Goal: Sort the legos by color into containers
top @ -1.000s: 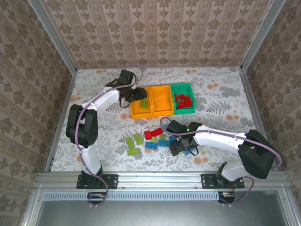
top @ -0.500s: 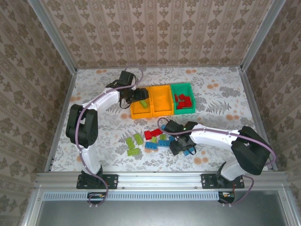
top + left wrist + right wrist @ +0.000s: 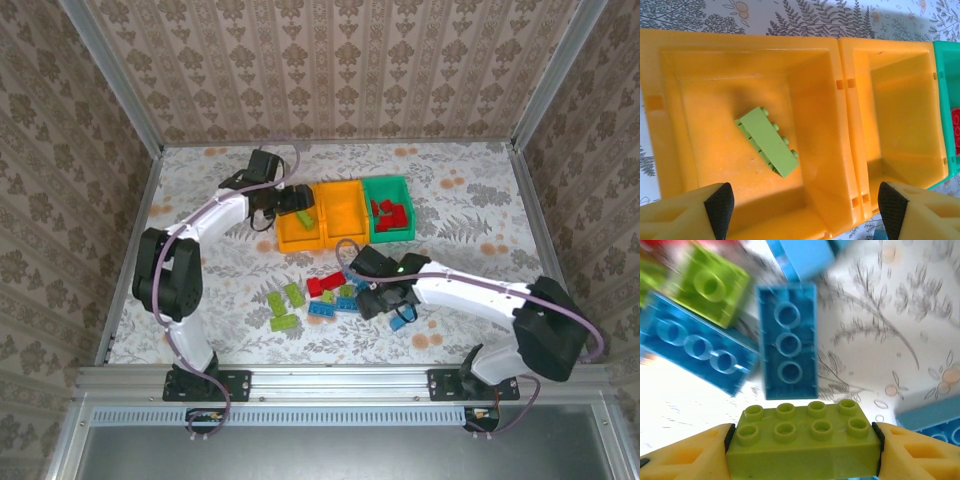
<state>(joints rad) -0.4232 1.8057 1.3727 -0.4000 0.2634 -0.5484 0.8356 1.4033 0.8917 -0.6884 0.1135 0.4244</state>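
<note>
The orange bin already holds a lime brick, so next I will lift my right gripper and swing it outward over that bin to let go of the matching brick.
My left gripper (image 3: 291, 203) hangs open over the left orange bin (image 3: 286, 243), its jaws wide apart and nothing between them (image 3: 805, 205). One lime brick (image 3: 769, 141) lies inside that bin (image 3: 815, 115). Beside it stand the empty middle orange bin (image 3: 900, 110) and the green bin (image 3: 392, 238), which holds red bricks (image 3: 388, 210). My right gripper (image 3: 378, 300) is shut on a lime green brick (image 3: 802, 440), held by its ends just above the table. Below it lie blue bricks (image 3: 787, 342) and a lime one (image 3: 710, 287).
Loose legos lie mid-table in front of the bins: lime ones (image 3: 284, 300) to the left, red ones (image 3: 322, 284), blue ones (image 3: 322, 308) and a blue one (image 3: 403, 321) by the right gripper. Metal rails and patterned walls bound the table.
The right gripper has shifted slightly left and toward the pile. The left arm's elbow has swung a little left, with its gripper staying over the left orange bin.
</note>
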